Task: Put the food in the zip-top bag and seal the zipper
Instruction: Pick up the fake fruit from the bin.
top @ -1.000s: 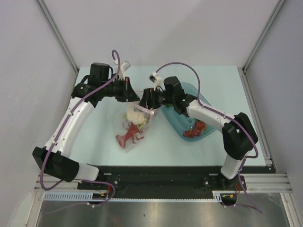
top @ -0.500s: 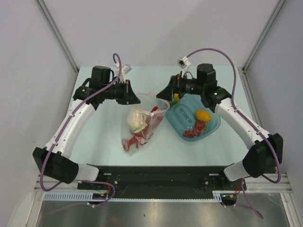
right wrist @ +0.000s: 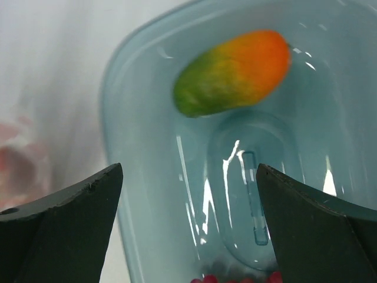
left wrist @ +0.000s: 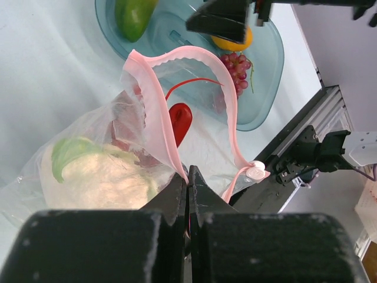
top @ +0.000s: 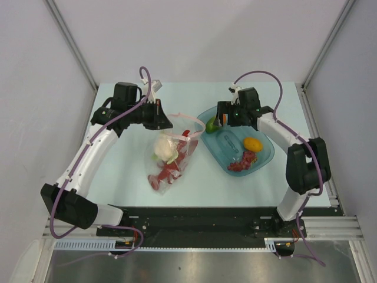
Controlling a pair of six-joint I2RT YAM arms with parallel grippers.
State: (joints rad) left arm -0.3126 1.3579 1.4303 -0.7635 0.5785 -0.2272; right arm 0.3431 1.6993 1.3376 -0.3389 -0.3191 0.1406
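Note:
I need to turn my right gripper and lower it around the orange end (right wrist: 268,61), because the green-orange piece (right wrist: 232,72) lies below the gripper, slanted across its finger gap.
The zip-top bag (top: 177,160) lies left of the blue bowl with the white cauliflower (top: 164,147) and the red lobster (top: 166,173) inside it. My left gripper (top: 167,125) is shut on the bag's pink zipper strip (left wrist: 158,100) and holds the mouth up and open. The white slider (left wrist: 257,172) hangs at the strip's end. My right gripper (right wrist: 188,171) is open over the bowl, with nothing between its fingers. The green-orange piece (right wrist: 232,72) lies just ahead of it. An orange fruit (top: 253,143) and a dark red clump (top: 242,161) rest in the bowl.
The translucent blue bowl (top: 222,143) sits right of the bag, and its left rim is close to the bag's mouth. The table's black front rail (top: 206,218) runs behind the bag in the left wrist view. Grey walls enclose the table on both sides.
My right gripper has pulled back from the bag's mouth to the bowl and opened wide. The cauliflower now sits in the bag. The left gripper has kept its hold.

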